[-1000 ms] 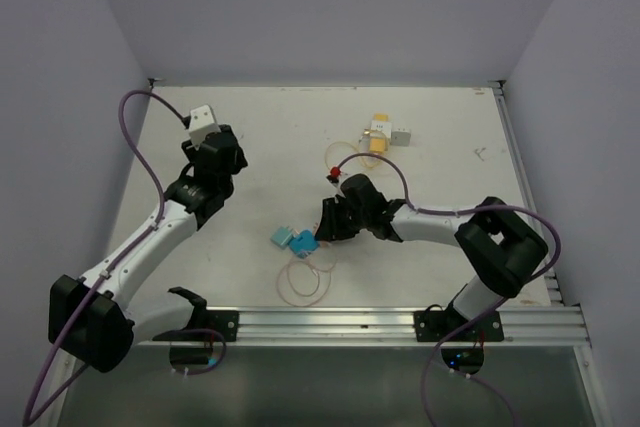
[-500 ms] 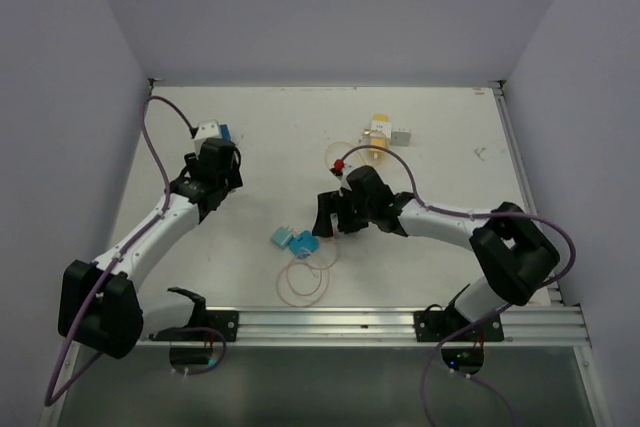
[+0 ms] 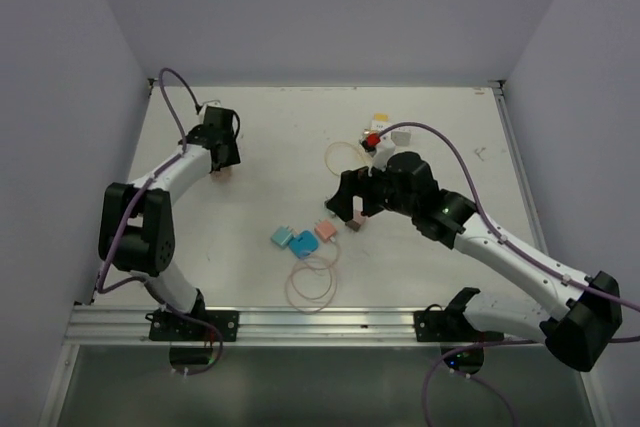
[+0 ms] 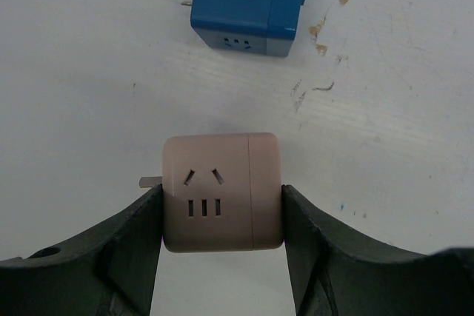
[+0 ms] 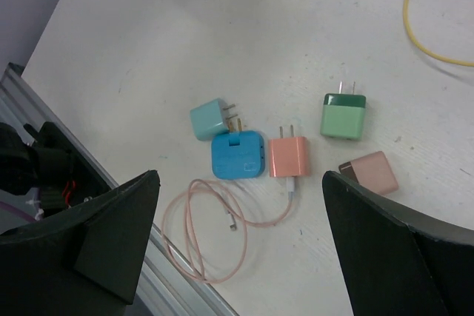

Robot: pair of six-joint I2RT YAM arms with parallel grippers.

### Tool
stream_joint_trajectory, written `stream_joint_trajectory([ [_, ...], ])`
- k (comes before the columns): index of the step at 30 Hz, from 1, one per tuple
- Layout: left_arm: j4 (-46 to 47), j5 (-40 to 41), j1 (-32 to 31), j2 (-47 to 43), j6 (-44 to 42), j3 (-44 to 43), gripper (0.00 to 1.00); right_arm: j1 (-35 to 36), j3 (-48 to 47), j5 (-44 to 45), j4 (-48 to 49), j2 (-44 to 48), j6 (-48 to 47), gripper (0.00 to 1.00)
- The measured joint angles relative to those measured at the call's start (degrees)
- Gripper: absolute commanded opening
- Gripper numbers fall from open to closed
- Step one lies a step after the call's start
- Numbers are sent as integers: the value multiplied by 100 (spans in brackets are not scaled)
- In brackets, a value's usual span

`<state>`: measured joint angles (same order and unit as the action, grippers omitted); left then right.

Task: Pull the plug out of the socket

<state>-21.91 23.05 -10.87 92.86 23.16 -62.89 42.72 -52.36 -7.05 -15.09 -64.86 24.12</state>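
Observation:
I will move the pink cube (image 4: 222, 183) outward and down to the tabletop (image 4: 237, 88) next to the blue socket cube and then let it go, because that spot is outward and below my left gripper.
My left gripper (image 4: 222, 201) is shut on a pale pink socket cube (image 4: 222, 183), one finger (image 4: 141, 227) on each side. Its slotted face is towards the camera and a metal prong sticks out on its left. From above, that gripper (image 3: 220, 167) is at the table's far left with the cube (image 3: 222, 177) low over the surface. No plug shows in the cube's visible face. My right gripper (image 5: 238, 183) (image 3: 345, 212) hangs open above the table with nothing between its fingers. Below it lies an orange plug (image 5: 289, 157) (image 3: 326, 231) with a pink cable (image 5: 215, 227).
A blue socket cube (image 4: 248, 5) lies just beyond the pink one. Near the orange plug lie a teal plug (image 5: 209, 119), a blue adapter (image 5: 237, 155), a green plug (image 5: 344, 116) and a pink-brown block (image 5: 369, 171). A yellow cable (image 3: 340, 155) and a yellow-white block (image 3: 382, 125) sit farther back.
My right gripper has opened, risen and drawn back to the right, uncovering the orange plug. My left arm has swung towards the far-left corner, lowering the pink cube.

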Motion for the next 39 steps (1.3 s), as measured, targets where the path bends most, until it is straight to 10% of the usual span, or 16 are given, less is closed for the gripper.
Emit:
stream_joint_trajectory([
  [17, 984, -518, 393, 1198, -1064, -623, 0, -79, 595, 479, -332, 876, 2, 97],
  [24, 1582, -758, 645, 1526, -1285, -706, 16, -85, 612, 490, -365, 885, 2, 97],
  [39, 1897, -1141, 787, 1604, -1355, -745, 97, -107, 669, 605, -474, 855, 2, 97],
])
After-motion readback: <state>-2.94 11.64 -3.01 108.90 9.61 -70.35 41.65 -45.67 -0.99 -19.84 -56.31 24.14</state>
